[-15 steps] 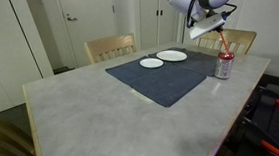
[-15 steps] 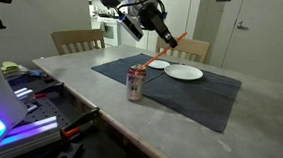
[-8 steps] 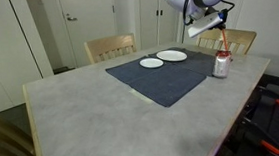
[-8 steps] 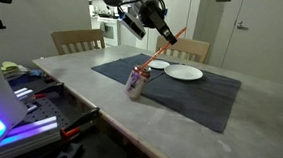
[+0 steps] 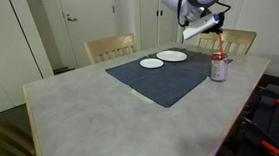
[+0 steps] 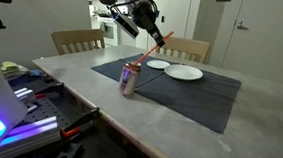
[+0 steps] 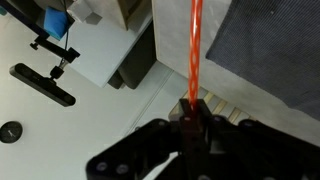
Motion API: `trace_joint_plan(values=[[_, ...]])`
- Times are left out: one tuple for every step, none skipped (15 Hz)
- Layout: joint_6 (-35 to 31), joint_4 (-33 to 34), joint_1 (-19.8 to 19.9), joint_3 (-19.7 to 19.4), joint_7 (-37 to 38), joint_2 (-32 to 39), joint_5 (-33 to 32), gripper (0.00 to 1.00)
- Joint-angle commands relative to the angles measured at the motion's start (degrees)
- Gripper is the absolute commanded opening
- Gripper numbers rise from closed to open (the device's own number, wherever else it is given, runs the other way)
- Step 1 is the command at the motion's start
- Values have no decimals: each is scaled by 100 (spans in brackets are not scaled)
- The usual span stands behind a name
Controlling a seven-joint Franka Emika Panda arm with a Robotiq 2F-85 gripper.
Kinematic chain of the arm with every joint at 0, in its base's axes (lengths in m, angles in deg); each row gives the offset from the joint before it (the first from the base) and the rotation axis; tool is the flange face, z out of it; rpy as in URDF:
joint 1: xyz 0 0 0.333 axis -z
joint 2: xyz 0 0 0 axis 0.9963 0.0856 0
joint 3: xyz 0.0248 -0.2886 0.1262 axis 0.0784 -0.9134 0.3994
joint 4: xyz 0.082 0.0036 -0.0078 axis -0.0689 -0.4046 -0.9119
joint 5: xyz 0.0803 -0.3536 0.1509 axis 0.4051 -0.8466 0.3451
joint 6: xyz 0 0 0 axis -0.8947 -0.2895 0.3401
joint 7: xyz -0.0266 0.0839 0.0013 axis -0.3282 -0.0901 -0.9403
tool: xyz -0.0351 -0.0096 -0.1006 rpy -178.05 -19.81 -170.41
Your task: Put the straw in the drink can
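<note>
The straw's upper end needs to swing more upright over the drink can (image 5: 218, 68), so I will raise and turn my gripper next. Then I will let go of the straw.
The drink can (image 5: 218, 68) is silver with red markings and stands on the grey table beside the dark mat; it also shows in an exterior view (image 6: 129, 80), where it leans. The red straw (image 6: 148, 53) slants from my gripper (image 6: 159, 33) down to the can's top; whether its lower end is inside the opening I cannot tell. In an exterior view the straw (image 5: 220, 45) runs from the gripper (image 5: 212, 27) to the can. In the wrist view my gripper (image 7: 192, 106) is shut on the straw (image 7: 195, 50); the can is out of view there.
Two white plates (image 5: 151, 63) (image 5: 172, 55) lie on the dark mat (image 5: 165, 81), also seen in an exterior view (image 6: 184, 72). Wooden chairs (image 5: 110, 47) stand behind the table. The table edge (image 6: 99, 106) is near the can, with equipment (image 6: 20, 91) beyond it.
The gripper with the straw has shifted sideways, and the can has slid and tipped along with the straw's lower end.
</note>
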Motion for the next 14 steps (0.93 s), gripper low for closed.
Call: trace_joint_plan(values=[[307,-8,-94,12,371,-25,38,2],[393,-17,-112,19,471,-45,42,2],[509,-37,-144,29,599,-70,34,2],[612,-43,-167,41,698,-75,36,2],[745,-55,-202,57,802,-93,21,2],[893,-58,-240,73,905,-101,4,2],[1051,-66,-282,94,1000,-106,7,2],[1234,-48,-319,113,1091,-98,7,2],[1442,-30,-367,139,1215,-83,5,2],[1628,-22,-406,168,1336,-73,1,2],[1797,-12,-440,196,1460,-57,14,2],[1910,-15,-462,224,1552,-50,25,2],[2017,-21,-480,253,1669,-38,40,2],[2078,-28,-488,282,1754,-40,56,2]])
